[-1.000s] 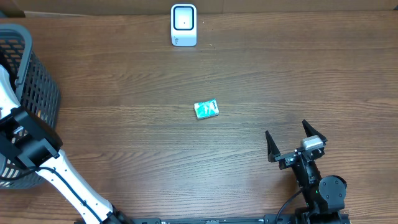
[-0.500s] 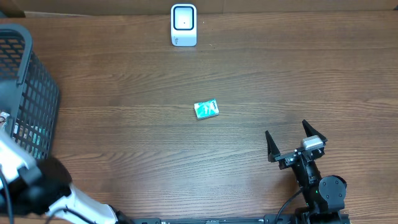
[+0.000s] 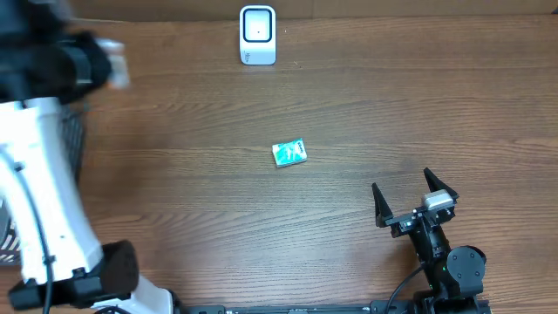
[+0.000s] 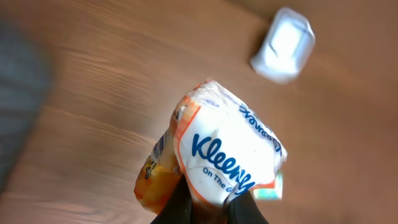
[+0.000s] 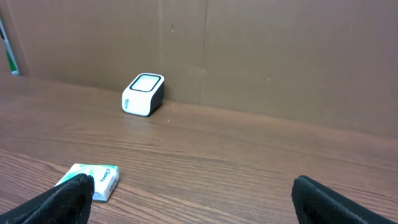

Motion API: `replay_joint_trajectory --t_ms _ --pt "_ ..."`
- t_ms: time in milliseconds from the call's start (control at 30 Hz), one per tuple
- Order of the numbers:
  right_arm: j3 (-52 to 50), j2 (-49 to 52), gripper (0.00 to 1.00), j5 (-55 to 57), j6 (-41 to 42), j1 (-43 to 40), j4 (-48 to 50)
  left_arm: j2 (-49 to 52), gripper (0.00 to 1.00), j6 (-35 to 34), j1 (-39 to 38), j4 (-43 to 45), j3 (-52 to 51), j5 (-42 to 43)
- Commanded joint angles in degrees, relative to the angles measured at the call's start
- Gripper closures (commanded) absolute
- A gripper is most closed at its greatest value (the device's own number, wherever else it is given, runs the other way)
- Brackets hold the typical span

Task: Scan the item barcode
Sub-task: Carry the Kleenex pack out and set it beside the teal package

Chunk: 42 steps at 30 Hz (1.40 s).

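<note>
The Kleenex tissue pack (image 4: 227, 146) should go down onto empty table beside the teal pack, so my left gripper will first swing to the right in the overhead view.
My left gripper (image 4: 208, 202) is shut on a white and orange Kleenex tissue pack (image 4: 227, 146), which fills the middle of the left wrist view; a barcode shows on its left edge. In the overhead view that gripper (image 3: 87, 63) is a blur at the far left, raised above the table. The white scanner (image 3: 258, 35) stands at the table's far edge, and appears blurred as the scanner (image 4: 283, 43) beyond the pack. My right gripper (image 3: 415, 196) is open and empty near the front right.
A teal tissue pack (image 3: 289, 153) lies flat mid-table, left of the right gripper (image 5: 191, 186) as the teal pack (image 5: 90, 182). A dark mesh basket (image 3: 73, 144) stands at the left edge, mostly hidden behind my left arm. The scanner (image 5: 143, 94) sits before a brown cardboard wall.
My left arm has swung up from the basket area to the far left of the table, carrying the Kleenex pack. The right arm and teal pack have not moved.
</note>
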Motion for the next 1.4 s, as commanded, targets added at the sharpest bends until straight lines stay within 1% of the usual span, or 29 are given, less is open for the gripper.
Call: replay_joint_trajectory --t_ms 0,100,200,400,467,600,767,833,967,1033,1167,1233,1267,1367 --pt "-0.59 -0.46 0.0 0.48 -0.04 0.28 0.22 0.85 0.96 2.16 -10.67 3.28 -7.89 -4.11" --pt "-0.59 -0.46 0.0 0.48 -0.04 0.28 0.2 1.18 0.96 0.48 -16.98 8.9 -15.21 -4.66" --pt "-0.59 -0.46 0.0 0.48 -0.04 0.28 0.2 2.73 0.96 -1.77 -23.28 16.94 -23.98 -4.63" --pt "-0.59 -0.46 0.0 0.48 -0.04 0.28 0.22 8.92 0.96 -5.31 -28.79 25.57 -32.96 -4.09" --pt "-0.59 -0.46 0.0 0.48 -0.04 0.28 0.22 11.3 0.96 -5.9 -29.77 26.99 -33.86 -3.93" --pt "-0.59 -0.46 0.0 0.48 -0.04 0.28 0.22 15.76 0.96 -6.27 -30.45 27.32 -33.94 -4.11" --pt "-0.59 -0.46 0.0 0.48 -0.04 0.28 0.22 19.02 0.96 -6.73 -30.38 27.36 -33.94 -4.15" --pt "-0.59 -0.46 0.0 0.48 -0.04 0.28 0.22 19.63 0.89 -6.71 -30.4 27.32 -33.99 -4.11" --pt "-0.59 -0.46 0.0 0.48 -0.04 0.28 0.22 19.85 0.64 -6.69 -30.77 26.82 -34.03 -4.11" --pt "-0.59 -0.46 0.0 0.48 -0.04 0.28 0.2 19.85 0.58 -6.69 -30.8 26.36 -34.01 -3.87" --pt "-0.59 -0.46 0.0 0.48 -0.04 0.28 0.22 19.85 0.57 -6.69 -30.8 25.2 -34.01 -3.67" --pt "-0.59 -0.46 0.0 0.48 -0.04 0.28 0.22 19.85 0.58 -6.69 -30.8 24.74 -34.01 -3.67" --pt "-0.59 -0.46 0.0 0.48 -0.04 0.28 0.2 19.76 0.61 -6.69 -30.8 24.57 -33.99 -3.67" --pt "-0.59 -0.46 0.0 0.48 -0.04 0.28 0.22 19.23 0.62 -6.58 -30.49 23.71 -33.24 -3.69"
